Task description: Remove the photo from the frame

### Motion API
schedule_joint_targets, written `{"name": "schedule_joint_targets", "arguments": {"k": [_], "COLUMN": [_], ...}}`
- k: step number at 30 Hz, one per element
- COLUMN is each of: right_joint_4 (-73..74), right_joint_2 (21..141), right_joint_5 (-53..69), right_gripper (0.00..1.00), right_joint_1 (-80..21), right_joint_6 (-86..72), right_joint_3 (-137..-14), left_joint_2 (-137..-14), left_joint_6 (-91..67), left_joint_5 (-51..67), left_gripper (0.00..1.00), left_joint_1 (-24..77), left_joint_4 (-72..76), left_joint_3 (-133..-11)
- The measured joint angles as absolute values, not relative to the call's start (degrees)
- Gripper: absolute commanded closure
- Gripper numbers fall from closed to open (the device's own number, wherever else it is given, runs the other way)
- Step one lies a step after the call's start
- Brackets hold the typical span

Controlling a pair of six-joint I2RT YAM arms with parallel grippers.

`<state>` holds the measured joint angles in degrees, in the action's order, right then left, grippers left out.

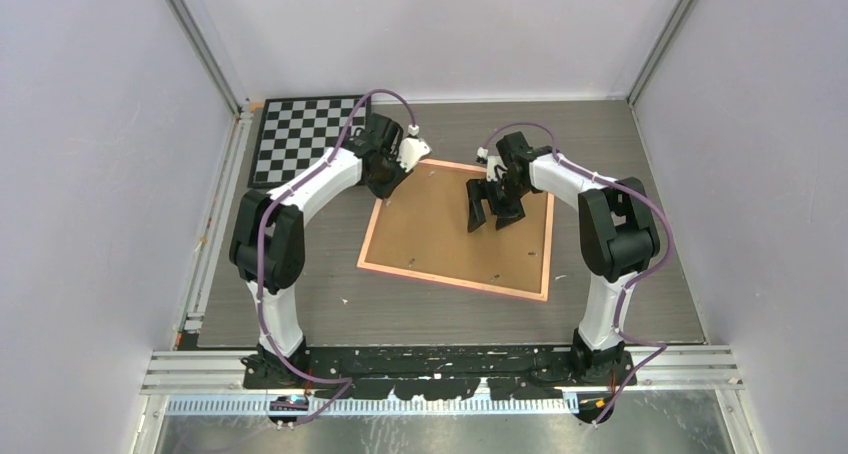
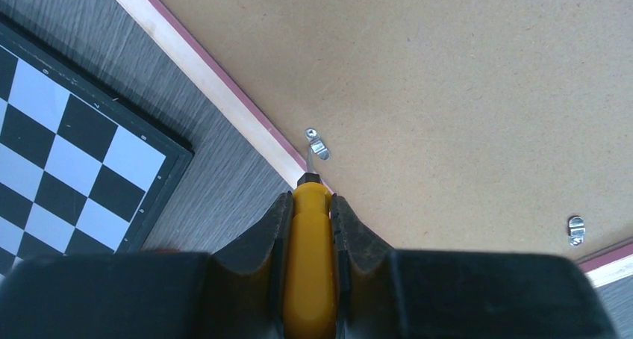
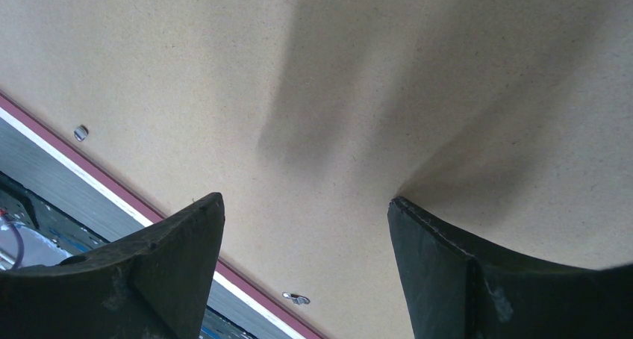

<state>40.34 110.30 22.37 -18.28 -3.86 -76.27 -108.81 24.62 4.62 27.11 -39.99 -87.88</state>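
Note:
The left gripper should next move over to the bare tabletop below it and to its left in the top view, go down and let go of the screwdriver (image 2: 310,257) clear of the frame.
The frame (image 1: 440,249) lies face down on the table, its brown fibreboard back up and its thin pink border showing. The photo is hidden under the back. My left gripper (image 1: 384,181) is at the frame's far left corner, shut (image 2: 311,197) on a yellow-handled screwdriver (image 2: 310,257). The screwdriver's tip touches a small metal clip (image 2: 317,145) by the pink edge. My right gripper (image 1: 492,214) is open over the middle of the back (image 3: 186,70). In the right wrist view (image 3: 305,198) its fingertips rest on or just above the board.
A black-rimmed chessboard (image 1: 300,139) lies at the far left, close to the frame's corner, and shows in the left wrist view (image 2: 67,167). More clips sit along the frame's edges (image 2: 575,229) (image 3: 297,299). White walls enclose the table.

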Motion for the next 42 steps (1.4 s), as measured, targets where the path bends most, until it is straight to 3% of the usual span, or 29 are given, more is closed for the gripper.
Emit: {"name": "schedule_joint_targets", "arguments": {"k": [31, 42], "right_joint_4": [40.8, 41.3], "right_joint_2": [110.6, 110.1], "right_joint_5": [22.7, 24.2], "right_gripper": [0.14, 0.12], "right_joint_1": [-18.3, -18.3], "right_joint_6": [-3.5, -1.2], "right_joint_3": [-76.7, -76.7], "left_joint_2": [-109.7, -104.0], "left_joint_6": [15.5, 13.8], "left_joint_5": [16.3, 22.0], "left_gripper": [1.00, 1.00], "left_joint_1": [27.0, 15.7], "left_joint_4": [-42.5, -48.6], "left_joint_3": [-90.0, -90.8]}}
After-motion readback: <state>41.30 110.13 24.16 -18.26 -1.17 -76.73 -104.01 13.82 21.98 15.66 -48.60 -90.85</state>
